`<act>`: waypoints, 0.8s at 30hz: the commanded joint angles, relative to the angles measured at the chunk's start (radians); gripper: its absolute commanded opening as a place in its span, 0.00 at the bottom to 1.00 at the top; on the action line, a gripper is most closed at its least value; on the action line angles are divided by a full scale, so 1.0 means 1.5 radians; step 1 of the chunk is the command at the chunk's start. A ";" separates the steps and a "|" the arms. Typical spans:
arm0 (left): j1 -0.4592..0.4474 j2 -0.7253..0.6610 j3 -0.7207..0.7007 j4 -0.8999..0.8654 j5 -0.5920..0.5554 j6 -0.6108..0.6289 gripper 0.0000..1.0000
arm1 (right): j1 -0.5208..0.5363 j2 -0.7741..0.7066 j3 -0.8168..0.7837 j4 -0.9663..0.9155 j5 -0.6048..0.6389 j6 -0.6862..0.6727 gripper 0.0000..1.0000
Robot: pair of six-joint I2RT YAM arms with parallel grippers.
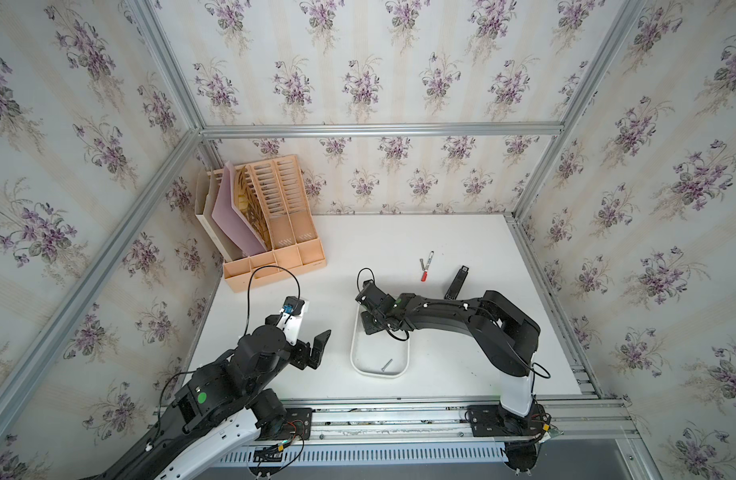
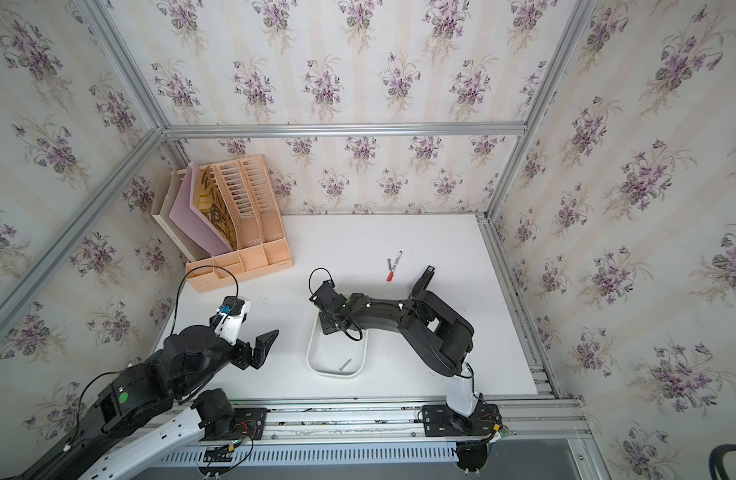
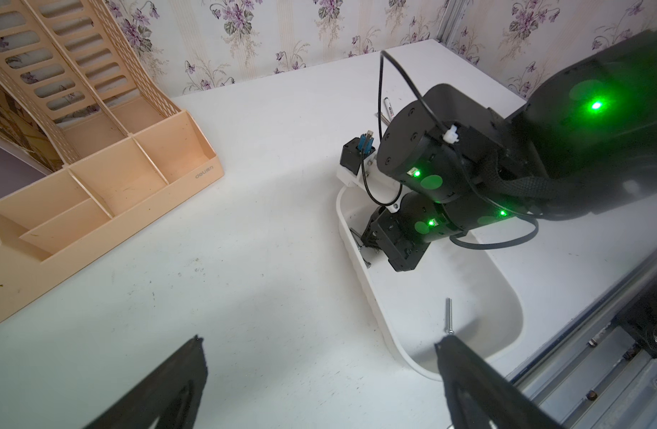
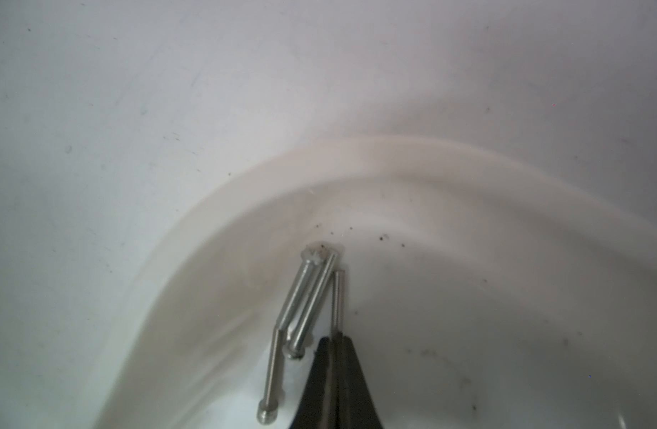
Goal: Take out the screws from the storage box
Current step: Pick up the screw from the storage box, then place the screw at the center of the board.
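The box's side encloses the thin screw, so my right gripper will go up, across, then down to release it on the tabletop between box point(image 1: 380, 376) and black bar.
The white storage box point(image 1: 380, 376) point(image 2: 337, 374) lies at the table's middle front. A single screw point(image 1: 386, 365) point(image 2: 345, 365) point(image 3: 448, 315) rests near its front end. At the box's far end lie several more screws point(image 4: 304, 293) against the curved wall point(image 4: 245, 178). My right gripper point(image 4: 334, 340) point(image 3: 367, 245) reaches down into that end. Its jaws are shut on a thin screw point(image 4: 337, 301) that sticks out past the tips. My left gripper point(image 3: 321, 341) point(image 1: 318, 345) hovers left of the box, open and holding nothing.
A peach slatted organizer point(image 1: 274, 257) stands at the back left. Behind the right arm lie a red-and-white marker point(image 1: 427, 266), a small grey bolt point(image 1: 421, 264) beside it, and a long black bar point(image 1: 457, 282). Aluminium rails edge the table at front and right.
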 commanded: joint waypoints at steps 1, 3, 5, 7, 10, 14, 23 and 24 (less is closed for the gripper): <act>-0.001 -0.011 0.005 0.009 -0.013 -0.006 0.99 | -0.001 -0.057 -0.030 0.022 0.016 -0.008 0.00; 0.000 -0.007 0.003 0.012 -0.013 -0.005 0.99 | 0.000 -0.107 -0.060 0.048 0.031 -0.013 0.00; 0.000 0.003 0.003 0.012 -0.008 -0.003 0.99 | -0.001 -0.160 -0.093 0.067 0.064 -0.015 0.00; 0.000 0.008 0.005 0.011 -0.006 -0.003 0.99 | -0.001 -0.206 -0.117 0.079 0.096 -0.015 0.00; 0.000 0.002 0.005 0.009 -0.008 -0.005 0.99 | -0.004 -0.270 -0.151 0.084 0.159 0.001 0.00; 0.000 -0.001 0.003 0.011 -0.013 -0.005 0.99 | -0.038 -0.322 -0.185 0.072 0.203 0.041 0.00; 0.000 -0.010 0.007 0.008 -0.018 -0.006 0.99 | -0.165 -0.288 -0.205 0.030 0.134 0.114 0.00; -0.001 -0.008 0.006 0.008 -0.018 -0.006 0.99 | -0.170 -0.280 -0.203 0.028 0.128 0.116 0.00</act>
